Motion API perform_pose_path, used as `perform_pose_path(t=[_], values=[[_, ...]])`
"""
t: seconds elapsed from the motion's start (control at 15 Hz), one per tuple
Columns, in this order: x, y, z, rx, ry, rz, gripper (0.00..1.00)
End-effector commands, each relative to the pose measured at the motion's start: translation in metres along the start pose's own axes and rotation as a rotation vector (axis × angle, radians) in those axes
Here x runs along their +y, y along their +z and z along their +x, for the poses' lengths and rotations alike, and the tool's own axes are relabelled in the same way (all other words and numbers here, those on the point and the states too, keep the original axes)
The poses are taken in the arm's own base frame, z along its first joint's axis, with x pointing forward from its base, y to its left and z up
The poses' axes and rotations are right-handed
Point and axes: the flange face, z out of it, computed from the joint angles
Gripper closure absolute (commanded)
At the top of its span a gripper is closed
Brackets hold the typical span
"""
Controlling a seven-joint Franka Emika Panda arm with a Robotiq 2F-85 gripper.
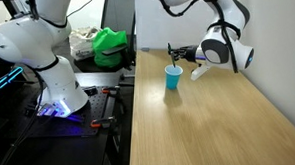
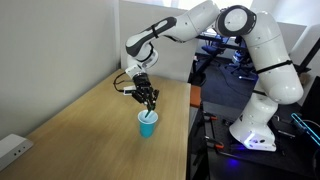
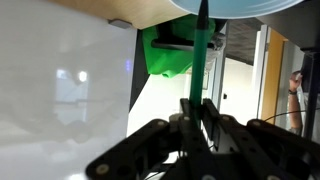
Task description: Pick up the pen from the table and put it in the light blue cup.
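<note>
To get the green pen (image 3: 201,55) in, my gripper should lower it a little toward the light blue cup's rim first, before opening.
The light blue cup (image 1: 174,79) stands upright on the tan wood table (image 1: 220,131), near its far end. It also shows in the other exterior view (image 2: 147,125), and its rim fills the top of the wrist view (image 3: 240,6). My gripper (image 2: 148,100) hangs right over the cup and is shut on the thin green pen (image 3: 201,55). The pen runs straight from between my jaws (image 3: 197,103) to the cup's mouth. I cannot tell how far its tip reaches inside. In the exterior view from across the table my gripper (image 1: 179,54) is just behind and above the cup.
A green bag (image 1: 111,46) lies on a dark stand beside the table. My own white arm (image 1: 48,73) stands there too. My own base (image 2: 255,120) is beside the table edge. A white box (image 2: 12,150) sits at the table's near corner. A white wall borders the table.
</note>
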Motion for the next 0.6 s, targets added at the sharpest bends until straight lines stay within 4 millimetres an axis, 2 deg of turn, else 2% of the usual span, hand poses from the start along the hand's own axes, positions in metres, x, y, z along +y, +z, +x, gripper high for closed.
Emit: perform_pose_path(t=[0.0, 0.53], values=[[-0.001, -0.005, -0.01, 0.006, 0.0, -0.015, 0.96], [-0.006, -0.007, -0.022, 0.006, 0.04, -0.042, 0.96]])
